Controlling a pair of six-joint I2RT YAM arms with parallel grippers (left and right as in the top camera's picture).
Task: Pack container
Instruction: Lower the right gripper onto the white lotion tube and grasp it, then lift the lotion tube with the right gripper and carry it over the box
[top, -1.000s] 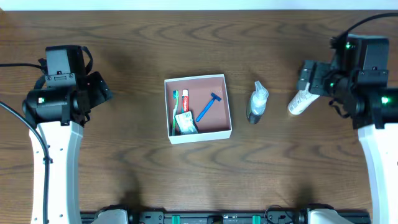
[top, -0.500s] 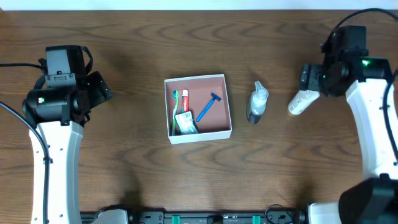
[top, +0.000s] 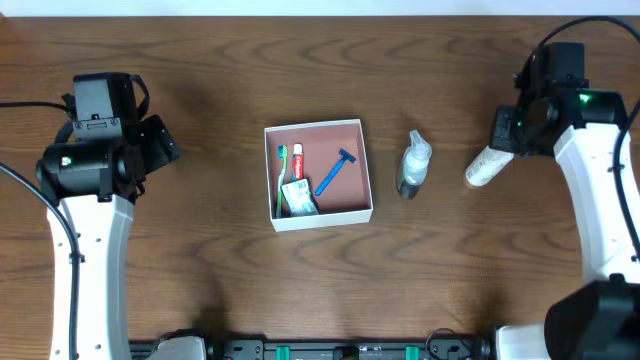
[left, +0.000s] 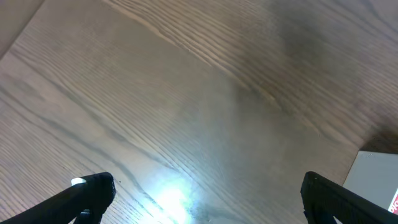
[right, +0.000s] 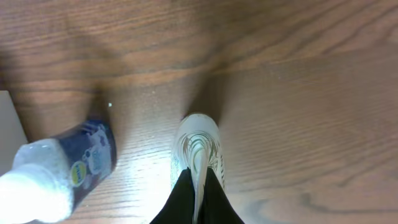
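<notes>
I should next raise the white tube past the bottle with my right gripper, then lower it at the container's far corner by the razor, where the bottom of the container can be seen.
The container is a shallow white-walled box with a pinkish inside at the table's middle. It holds a green toothbrush, a red and white toothpaste tube, a blue razor and a small packet. To its right lie a small clear bottle and a white tube. My right gripper is shut on the flat crimped end of the white tube, which still rests on the wood. My left gripper hangs open over bare wood at the far left, its fingertips wide apart.
In the right wrist view the bottle, with its blue label, lies just left of the tube, and a container corner shows at the left edge. A container corner also shows at the left wrist view's right edge.
My right gripper has closed from wide open onto the tube's crimped end. The tube shifted slightly. The left arm has not moved.
</notes>
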